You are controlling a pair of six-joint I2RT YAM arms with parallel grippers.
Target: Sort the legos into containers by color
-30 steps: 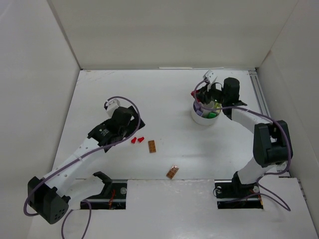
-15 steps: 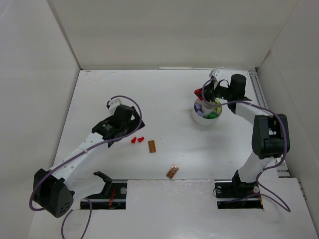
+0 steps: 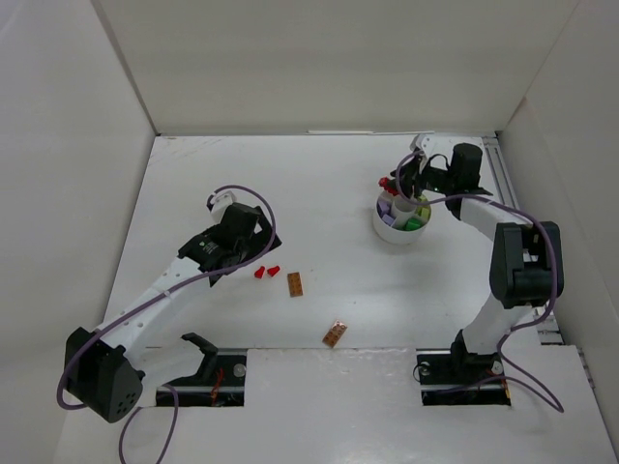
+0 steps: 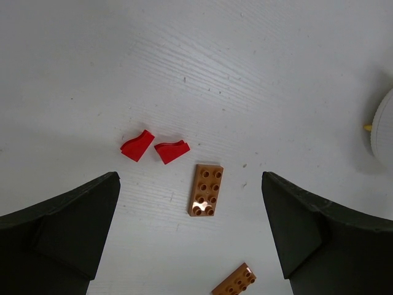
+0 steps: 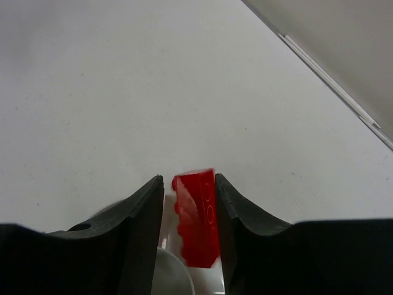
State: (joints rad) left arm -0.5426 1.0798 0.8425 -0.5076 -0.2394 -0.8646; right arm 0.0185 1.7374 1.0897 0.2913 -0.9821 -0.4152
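Note:
The red lego farther from the brown legos lies slanted below, so my left gripper should next turn its open fingers and lower them around it to close.
My right gripper (image 3: pixel 400 183) (image 5: pixel 188 180) hovers over the far rim of the round white dish (image 3: pixel 397 232) (image 5: pixel 170 273) with its wedge containers. Between its fingers sits a red lego (image 5: pixel 198 218) (image 3: pixel 385 181), blurred. It lies against the right finger, with a gap showing at the left finger, so the jaws are parted. Green, pale yellow and purple legos lie in the dish. My left gripper (image 3: pixel 250 249) (image 4: pixel 189 184) hangs wide open over two small red legos (image 4: pixel 137 145) (image 4: pixel 172 151) and a brown lego (image 4: pixel 206 189) (image 3: pixel 294 284).
A second brown lego (image 3: pixel 335 334) (image 4: pixel 234 281) lies nearer the front edge. The dish's rim (image 4: pixel 384 126) shows at the right of the left wrist view. White walls enclose the table on three sides.
The right gripper's jaws have parted slightly around the red lego above the dish. The left arm has stayed still since half a second ago.

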